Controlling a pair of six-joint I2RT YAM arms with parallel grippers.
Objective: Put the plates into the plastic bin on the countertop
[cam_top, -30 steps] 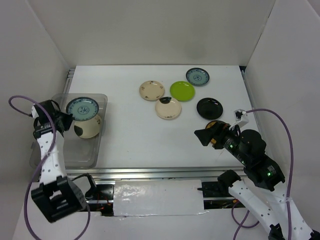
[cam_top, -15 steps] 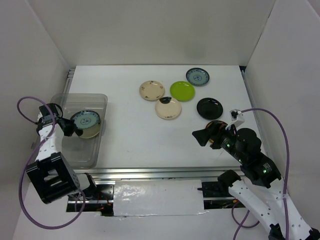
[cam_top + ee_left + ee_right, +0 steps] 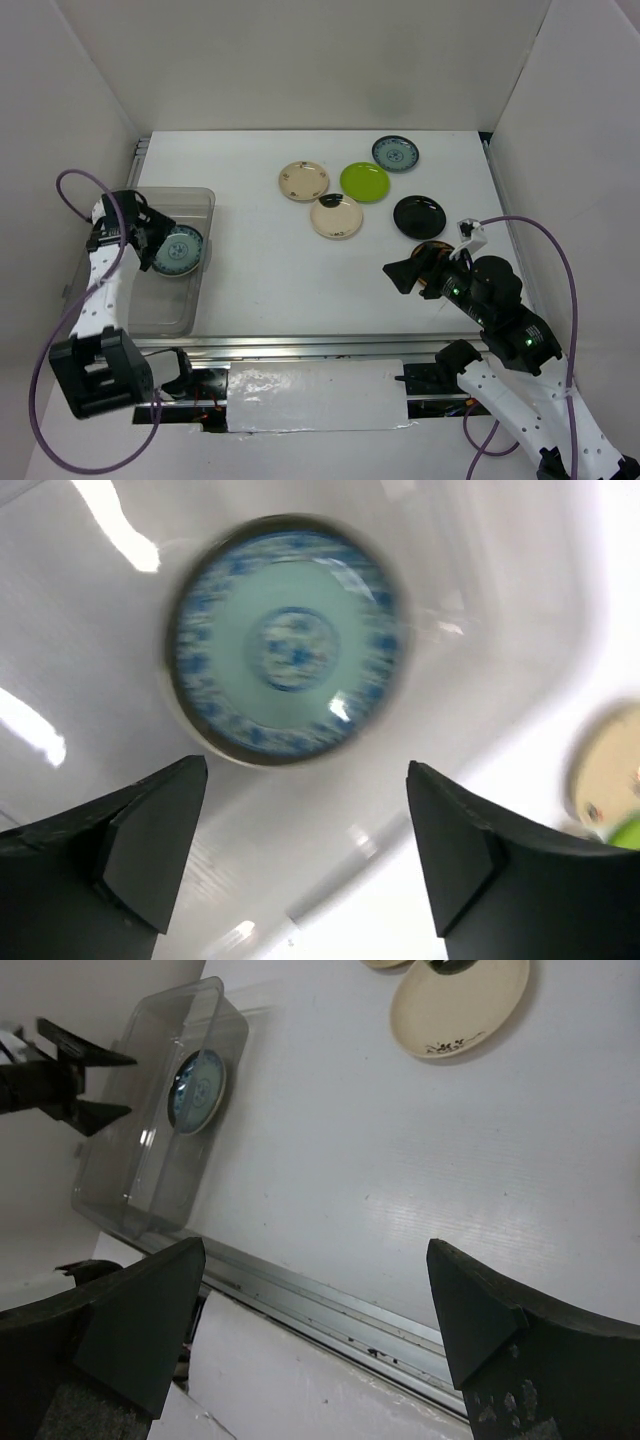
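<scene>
Next, my left gripper should go to the right in the top view and lower onto the dark-marked cream plate's bin-side rim [image 3: 314, 220], since bare countertop adjoins it.
A teal-blue patterned plate [image 3: 179, 250] lies flat inside the clear plastic bin [image 3: 150, 305] at the left of the countertop [image 3: 270, 280]. A pale rim peeks out under the plate [image 3: 288, 652] in the left wrist view. My left gripper [image 3: 153, 237] hangs open just left of it, holding nothing. Five more plates sit on the far middle of the countertop: cream [image 3: 303, 181], lime green [image 3: 365, 182], teal-blue [image 3: 396, 153], cream with a dark mark [image 3: 336, 216] and glossy black [image 3: 419, 216]. My right gripper [image 3: 400, 272] is open and empty, near the black plate.
White walls close in the countertop on three sides. A metal rail [image 3: 300, 345] runs along the front edge. The right wrist view shows the bin [image 3: 150, 1180] with the plate [image 3: 198, 1090] in it and the rail [image 3: 330, 1305] below.
My left gripper has opened and let go of the teal-blue plate, which now rests flat in the bin. The gripper moved slightly to the right. The right arm barely moved.
</scene>
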